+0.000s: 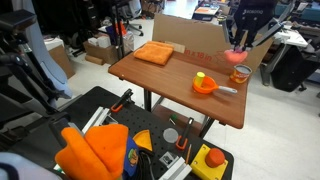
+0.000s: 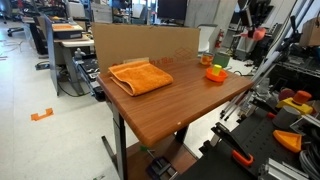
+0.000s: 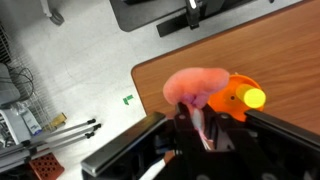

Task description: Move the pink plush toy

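I will lower my gripper to the table's bare end beyond the orange bowl and release the pink plush toy there, because it still hangs above that end.
My gripper (image 3: 200, 125) is shut on the pink plush toy (image 3: 195, 87), a pale pink lumpy toy that hangs from the fingers in the air. In both exterior views the gripper (image 1: 240, 42) (image 2: 257, 28) holds the toy (image 1: 237, 55) (image 2: 258, 34) above the table's end, beyond the orange bowl. The orange bowl (image 1: 205, 86) (image 2: 216, 73) (image 3: 228, 100) stands on the table with a yellow-green cylinder (image 1: 200, 76) (image 3: 253, 98) in it.
A folded orange cloth (image 1: 153, 53) (image 2: 140, 75) lies on the brown table (image 1: 170, 85) (image 2: 170, 105). A cardboard wall (image 1: 200, 35) (image 2: 140, 40) stands along one table edge. A small salmon-orange round thing (image 1: 241, 73) sits near the table end. Tool-filled carts stand beside the table.
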Robot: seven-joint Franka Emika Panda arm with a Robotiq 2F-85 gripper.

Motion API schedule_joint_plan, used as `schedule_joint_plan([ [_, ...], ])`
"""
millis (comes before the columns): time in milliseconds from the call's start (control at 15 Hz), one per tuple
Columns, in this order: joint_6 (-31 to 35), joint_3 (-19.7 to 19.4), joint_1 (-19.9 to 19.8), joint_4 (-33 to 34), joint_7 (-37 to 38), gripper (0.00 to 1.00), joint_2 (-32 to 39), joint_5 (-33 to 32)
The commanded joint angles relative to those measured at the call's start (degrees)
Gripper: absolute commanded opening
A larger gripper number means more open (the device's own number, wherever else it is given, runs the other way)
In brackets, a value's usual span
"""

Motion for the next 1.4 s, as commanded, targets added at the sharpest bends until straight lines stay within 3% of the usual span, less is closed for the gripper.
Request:
schedule_joint_plan([
  [0,2.0,-1.5,-3.3,-6.3,-2.0,0.06,-4.8,-0.9],
  [267,4.2,-1.9,-5.2,-5.8,-0.3,0.06,-2.7,2.9],
  [600,0.3,-2.3,-5.6,3.1,9.9,0.06,6.3,8.8],
  [1000,-3.4,-5.0,-4.1,12.2,26.4,0.06,18.7,6.4],
  [1333,-5.5,-5.8,-4.1,18.6,31.9,0.06,27.5,7.0],
])
